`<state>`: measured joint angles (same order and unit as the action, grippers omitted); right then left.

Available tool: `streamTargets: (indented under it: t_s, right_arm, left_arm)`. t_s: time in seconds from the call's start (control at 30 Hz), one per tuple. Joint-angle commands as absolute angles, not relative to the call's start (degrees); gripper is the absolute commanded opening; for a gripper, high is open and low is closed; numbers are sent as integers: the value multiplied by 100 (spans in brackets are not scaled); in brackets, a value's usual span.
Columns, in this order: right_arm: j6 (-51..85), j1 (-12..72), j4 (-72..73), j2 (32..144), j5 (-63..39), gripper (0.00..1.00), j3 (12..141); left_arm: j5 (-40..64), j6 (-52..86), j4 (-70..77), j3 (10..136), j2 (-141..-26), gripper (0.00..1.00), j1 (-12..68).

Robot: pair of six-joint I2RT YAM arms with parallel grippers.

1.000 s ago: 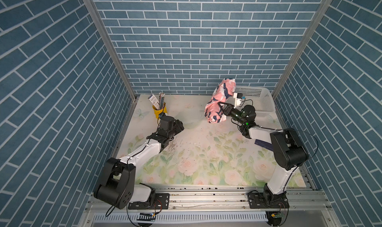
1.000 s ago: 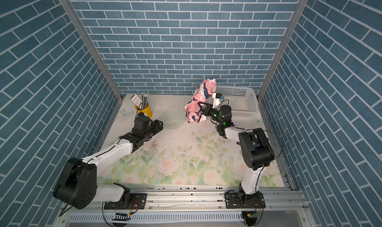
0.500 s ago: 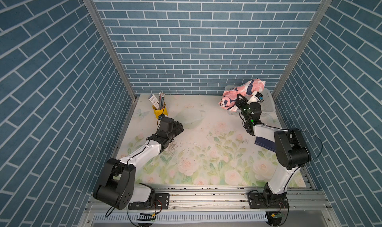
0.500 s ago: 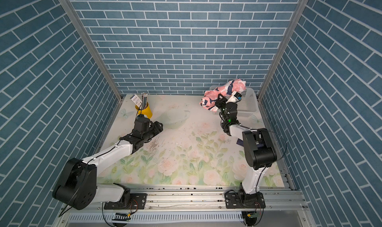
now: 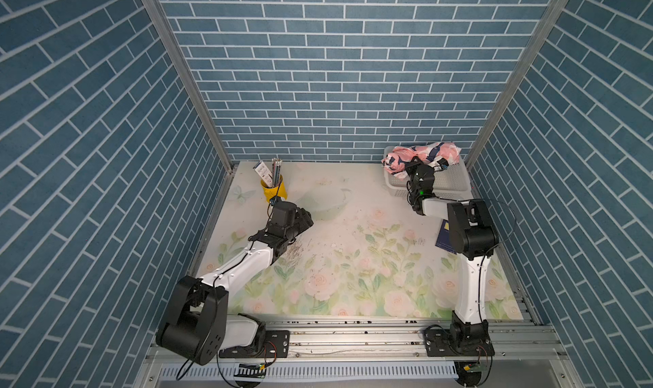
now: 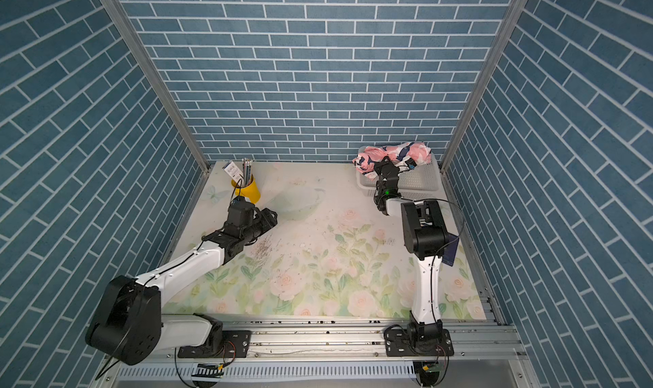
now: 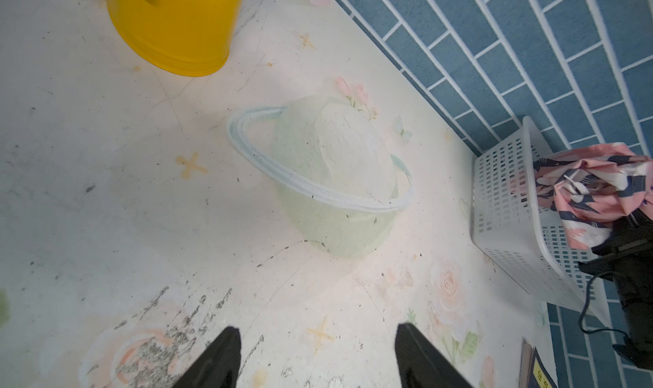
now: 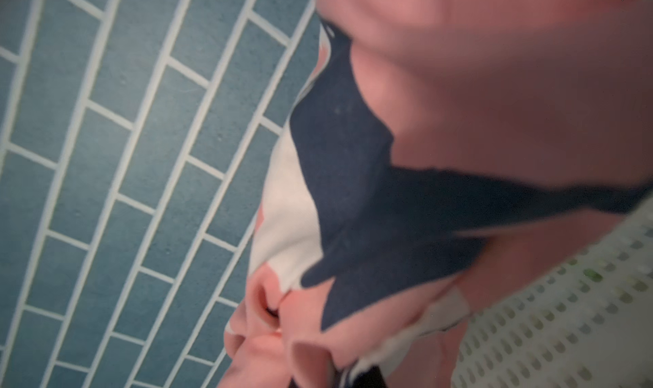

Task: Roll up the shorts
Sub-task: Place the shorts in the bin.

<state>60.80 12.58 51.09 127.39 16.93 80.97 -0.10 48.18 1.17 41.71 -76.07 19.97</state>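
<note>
The inside of the white basket (image 5: 448,188) (image 8: 571,313) is below the robot's right gripper, so the right gripper will lower the bunched shorts past the basket's rim, which they hang over, and let go of them there.
The shorts (image 5: 424,154) (image 6: 395,153), a bunched pink bundle with navy-and-white print, hang over the white basket (image 5: 448,188) at the back right corner. My right gripper (image 5: 425,163) (image 6: 397,165) is shut on the shorts from the front, its fingers buried in the fabric. The right wrist view is filled with that cloth (image 8: 459,121) against the brick wall. The left wrist view shows the shorts (image 7: 593,192) draped on the basket (image 7: 505,199). My left gripper (image 5: 305,222) (image 7: 318,328) stands open and empty low over the mat.
A yellow cup (image 5: 274,192) (image 7: 176,26) holding pencils stands at the back left, just behind the left gripper. A dark blue booklet (image 5: 443,236) lies by the right arm. Brick walls close in three sides. The floral mat (image 5: 353,262) lies between the arms.
My right arm has swung the shorts from above the middle back of the mat rightward to over the basket. The left arm has not moved.
</note>
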Motion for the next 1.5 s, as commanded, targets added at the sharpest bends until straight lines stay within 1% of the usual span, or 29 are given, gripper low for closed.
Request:
streamTargets:
  t_s: [0.0, 0.17, 0.27, 0.4, 0.5, 0.53, 0.6, 0.67, 0.7, 0.83, 1.0, 1.2, 1.27, 1.33, 1.47]
  right_arm:
    - [6573, 1182, 4776, 13111, 1991, 0, 8592]
    - [6724, 1151, 4136, 13496, 1983, 0, 9194]
    - [6882, 1140, 3535, 13548, 2040, 0, 9459]
    - [7021, 1122, 2334, 13663, 2103, 0, 10047]
    - [7110, 1075, 1776, 13771, 1977, 1, 10432]
    - [7113, 1075, 1631, 13813, 1935, 4, 10548]
    - [7114, 1071, 1516, 13844, 1830, 21, 10659]
    - [7121, 1064, 1305, 13839, 1820, 34, 10734]
    - [7115, 1068, 1277, 13786, 1798, 39, 10709]
    - [6911, 1047, 1256, 13497, 1775, 50, 10473]
    - [6410, 1053, 1409, 12960, 1711, 51, 9976]
    - [5608, 1057, 1168, 12613, 1321, 56, 9951]
    - [5353, 1056, 1241, 12257, 1187, 56, 9831]
    - [5195, 1056, 1095, 12123, 1166, 56, 9845]
    - [5103, 1054, 732, 11977, 929, 61, 9882]
  left_arm:
    - [-118, 4768, -109, 4144, -7532, 74, 2004]
    - [-113, 4735, -172, 4192, -7552, 74, 2004]
    - [-96, 4712, -169, 4192, -7550, 74, 2004]
    - [-80, 4746, -134, 4179, -7542, 74, 2004]
    - [-73, 4781, -114, 4161, -7506, 74, 2004]
    - [-70, 4777, -123, 4166, -7496, 74, 2003]
    - [-70, 4789, -145, 4184, -7463, 73, 2004]
    - [-79, 4793, -157, 4200, -7438, 73, 2004]
    - [-79, 4797, -166, 4213, -7402, 73, 2004]
    - [-97, 4792, -202, 4228, -7294, 73, 2004]
    - [-97, 4747, -207, 4241, -7211, 73, 2004]
    - [-156, 4668, -193, 4308, -7113, 73, 2004]
    - [-156, 4663, -173, 4333, -7086, 73, 2004]
    - [-156, 4667, -151, 4341, -7051, 73, 2004]
    - [-178, 4676, -124, 4351, -7002, 73, 2004]
